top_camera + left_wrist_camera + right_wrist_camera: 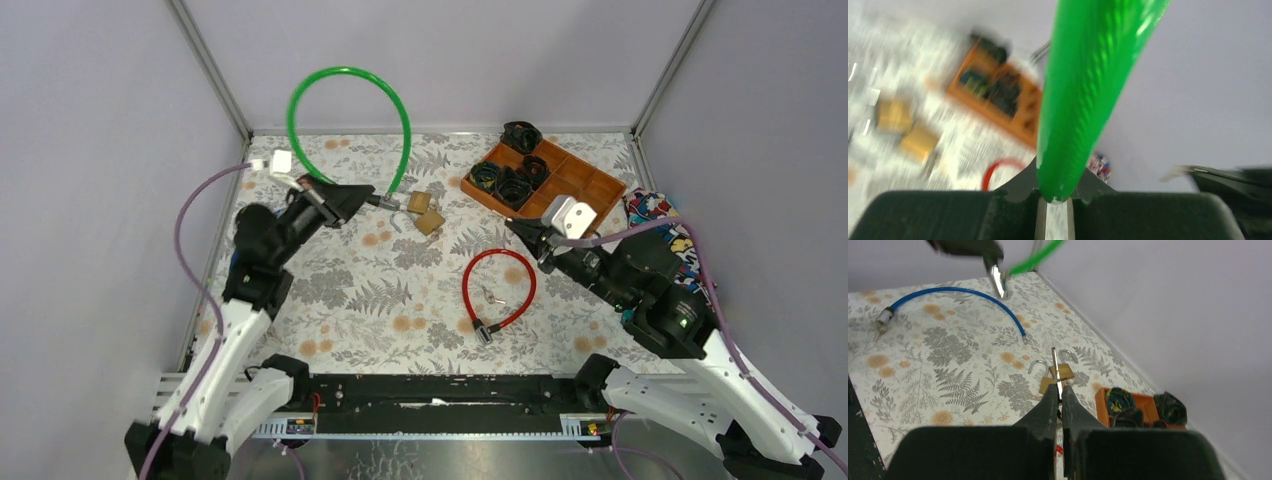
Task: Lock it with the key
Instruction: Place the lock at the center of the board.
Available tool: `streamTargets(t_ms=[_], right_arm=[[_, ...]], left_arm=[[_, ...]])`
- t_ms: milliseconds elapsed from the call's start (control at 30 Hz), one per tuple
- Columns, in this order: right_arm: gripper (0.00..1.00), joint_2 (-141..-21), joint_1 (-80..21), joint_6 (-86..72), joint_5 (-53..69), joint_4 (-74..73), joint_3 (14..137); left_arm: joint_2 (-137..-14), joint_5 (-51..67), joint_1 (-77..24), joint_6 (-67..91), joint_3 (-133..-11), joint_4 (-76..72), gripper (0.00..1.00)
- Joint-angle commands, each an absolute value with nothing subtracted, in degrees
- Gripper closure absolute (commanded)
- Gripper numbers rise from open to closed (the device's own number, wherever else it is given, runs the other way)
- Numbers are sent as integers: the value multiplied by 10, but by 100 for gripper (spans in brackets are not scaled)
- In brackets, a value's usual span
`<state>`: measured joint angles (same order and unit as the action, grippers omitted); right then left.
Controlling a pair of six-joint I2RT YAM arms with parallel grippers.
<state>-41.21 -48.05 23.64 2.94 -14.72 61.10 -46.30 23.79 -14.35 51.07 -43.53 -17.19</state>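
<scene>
I need to move my left gripper back and down next to the bare tabletop [414, 316] beside the red cable lock and let go of the green cable lock [345, 75] there.
My left gripper [362, 198] is shut on one end of the green cable lock [345, 75], whose loop arches up over the back of the table. In the blurred left wrist view the green cable [1088, 90] rises from between the jaws of that gripper [1058, 189]. My right gripper [522, 233] is shut on a thin silver key [1054, 365], whose blade sticks out past the tips [1058, 392]. Two brass padlocks [425, 212] with open shackles lie between the grippers, just beyond the key [1058, 376].
A red cable lock [500, 290] lies mid-table with a small metal piece inside its loop. An orange tray [590, 185] of dark coiled things stands back right. A blue cable [948, 294] lies at the left. A patterned cloth [655, 210] is at the right edge.
</scene>
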Motion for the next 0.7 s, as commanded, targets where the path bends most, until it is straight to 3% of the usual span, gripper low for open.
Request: streamTargets(t_ms=[0, 200, 533, 667], right_arm=[[100, -390, -481, 145, -73, -167, 635], [100, -406, -481, 99, -67, -207, 659], [100, -480, -481, -31, 18, -160, 583], [100, -535, -482, -103, 46, -122, 563]], left_arm=[[-557, 263, -160, 549, -443, 153, 100], [-596, 257, -255, 557, -460, 136, 100], [-709, 251, -296, 658, -336, 95, 100], [-733, 229, -306, 627, -323, 90, 85]])
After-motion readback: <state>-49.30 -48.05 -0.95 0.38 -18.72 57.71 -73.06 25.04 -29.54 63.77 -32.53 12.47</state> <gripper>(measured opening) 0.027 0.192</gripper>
